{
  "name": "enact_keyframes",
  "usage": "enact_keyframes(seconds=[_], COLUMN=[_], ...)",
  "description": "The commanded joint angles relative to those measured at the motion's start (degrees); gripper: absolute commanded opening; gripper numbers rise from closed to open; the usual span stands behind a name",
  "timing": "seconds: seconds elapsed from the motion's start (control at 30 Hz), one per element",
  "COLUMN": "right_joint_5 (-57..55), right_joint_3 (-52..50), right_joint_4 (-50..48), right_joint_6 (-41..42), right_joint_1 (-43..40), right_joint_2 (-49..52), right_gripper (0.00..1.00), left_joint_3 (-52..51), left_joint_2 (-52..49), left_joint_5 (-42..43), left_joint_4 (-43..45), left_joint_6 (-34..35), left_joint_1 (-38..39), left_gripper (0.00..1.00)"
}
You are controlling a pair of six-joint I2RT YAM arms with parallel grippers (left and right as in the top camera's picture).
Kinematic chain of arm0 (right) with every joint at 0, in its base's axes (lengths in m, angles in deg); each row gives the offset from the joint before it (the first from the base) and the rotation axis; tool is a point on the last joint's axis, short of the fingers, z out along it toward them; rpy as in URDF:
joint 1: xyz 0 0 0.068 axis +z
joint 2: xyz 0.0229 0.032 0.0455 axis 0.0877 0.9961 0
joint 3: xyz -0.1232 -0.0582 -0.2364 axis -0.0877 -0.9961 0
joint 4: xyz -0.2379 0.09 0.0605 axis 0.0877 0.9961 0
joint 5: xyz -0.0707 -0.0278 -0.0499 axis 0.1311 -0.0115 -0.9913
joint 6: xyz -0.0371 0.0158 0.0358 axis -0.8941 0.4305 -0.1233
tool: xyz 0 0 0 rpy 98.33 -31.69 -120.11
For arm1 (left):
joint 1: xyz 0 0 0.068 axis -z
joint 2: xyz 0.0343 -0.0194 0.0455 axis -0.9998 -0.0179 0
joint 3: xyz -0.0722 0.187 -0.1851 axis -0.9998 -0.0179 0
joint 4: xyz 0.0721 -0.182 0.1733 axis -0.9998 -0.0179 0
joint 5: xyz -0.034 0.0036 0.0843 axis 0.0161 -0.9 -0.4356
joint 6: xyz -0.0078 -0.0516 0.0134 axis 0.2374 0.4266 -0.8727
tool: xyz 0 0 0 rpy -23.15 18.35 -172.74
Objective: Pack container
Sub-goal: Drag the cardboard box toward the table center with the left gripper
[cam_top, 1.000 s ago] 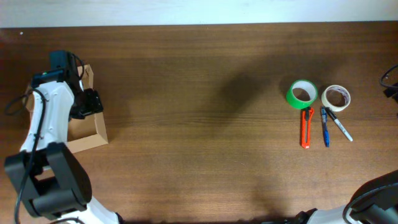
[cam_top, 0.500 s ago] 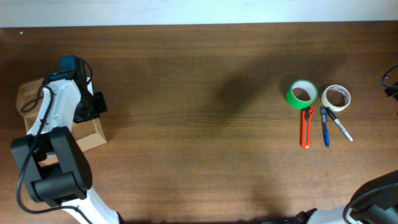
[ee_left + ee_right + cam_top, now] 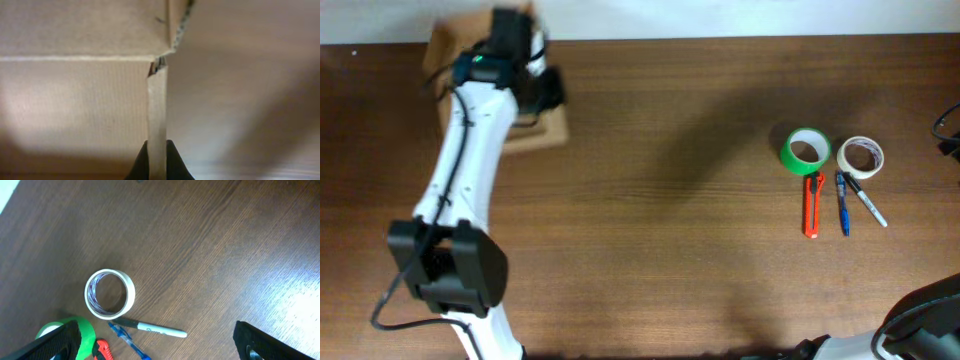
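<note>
My left gripper moves the container [image 3: 548, 130] to the right in the overhead view next, nearer the tape rolls, and releases the container's side, as bare wood lies there.
The tan cardboard container [image 3: 548, 130] is at the far back left of the table, mostly hidden under my left arm. My left gripper [image 3: 536, 98] is shut on one of its walls. In the left wrist view the two dark fingertips [image 3: 142, 162] pinch the thin cardboard edge, with my left gripper [image 3: 157, 156] closed on it and the container's [image 3: 75, 100] panels filling the left part of the frame. My right gripper [image 3: 160, 350] stands wide open above the bare wood, holding nothing.
At the right lie a green tape roll [image 3: 805, 152], a white tape roll [image 3: 860, 156], an orange box cutter [image 3: 811, 205], a blue pen [image 3: 842, 208] and a marker [image 3: 867, 205]. The white tape roll [image 3: 109, 293] and marker [image 3: 155, 328] show below my right gripper.
My left gripper closed on the container wall and the arm swung with the box from the table's left edge up toward the back edge. The right arm has not moved.
</note>
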Motion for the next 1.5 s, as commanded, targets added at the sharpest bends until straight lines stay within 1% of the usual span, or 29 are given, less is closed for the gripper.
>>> enact_keyframes(seconds=[0.0, 0.2, 0.33, 0.47, 0.7, 0.8, 0.93, 1.1, 1.27, 1.3, 1.33, 1.37, 1.4, 1.43, 1.47], right_joint_5=[0.37, 0.35, 0.37, 0.39, 0.39, 0.39, 0.39, 0.39, 0.39, 0.39, 0.39, 0.39, 0.37, 0.37, 0.37], right_joint_3=[1.07, 1.07, 1.07, 1.07, 1.07, 1.07, 1.07, 1.07, 1.07, 1.07, 1.07, 1.07, 1.07, 1.07, 1.07], right_joint_4=[0.81, 2.99, 3.87, 4.35, 4.98, 4.96, 4.96, 4.9, 4.72, 4.72, 4.7, 4.52, 4.46, 4.22, 4.0], right_joint_6=[0.5, 0.5, 0.52, 0.55, 2.05, 2.05, 2.05, 2.08, 2.05, 2.05, 2.05, 2.03, 2.03, 2.03, 2.03], right_joint_1=[0.11, 0.11, 0.11, 0.13, 0.11, 0.11, 0.11, 0.11, 0.11, 0.11, 0.11, 0.11, 0.11, 0.11, 0.11], right_joint_2=[0.2, 0.2, 0.2, 0.2, 0.2, 0.2, 0.2, 0.2, 0.2, 0.2, 0.2, 0.2, 0.2, 0.2, 0.2], right_gripper=[0.99, 0.99, 0.99, 0.99, 0.99, 0.99, 0.99, 0.99, 0.99, 0.99, 0.99, 0.99, 0.99, 0.99, 0.99], left_joint_3=[7.93, 13.35, 13.75, 13.77, 13.77, 13.77, 13.77, 13.77, 13.77, 13.77, 13.77, 13.77, 14.08, 15.45, 16.26], left_joint_2=[0.52, -1.33, -3.85, -7.52, -14.32, -17.75, -20.94, -23.17, -25.53, -25.7, -25.7, -25.7, -25.7, -25.7, -25.7], left_joint_5=[-2.45, -2.8, -2.84, -4.66, -5.62, -6.34, -6.25, -6.32, -6.25, -6.29, -6.34, -6.34, -6.32, -6.51, -7.19], left_joint_4=[-0.26, -0.26, -0.9, -2.97, -4.07, -3.8, -3.02, -2.38, -1.75, -1.77, -1.75, -1.46, -1.22, -1.27, -1.27], left_joint_6=[6.19, 9.53, 9.73, 9.66, 10.21, 13.81, 16.87, 18.95, 18.97, 18.95, 18.93, 18.69, 18.01, 16.33, 15.69], left_joint_1=[7.17, 16.61, 22.14, 25.9, 27.54, 27.54, 27.54, 27.71, 27.96, 27.96, 27.96, 27.89, 27.8, 27.8, 27.8], left_gripper=[0.01, 0.02, 0.01, 0.01, 0.01, 0.01, 0.02, 0.02, 0.02, 0.09, 0.24, 0.45, 0.57, 0.72, 0.79])
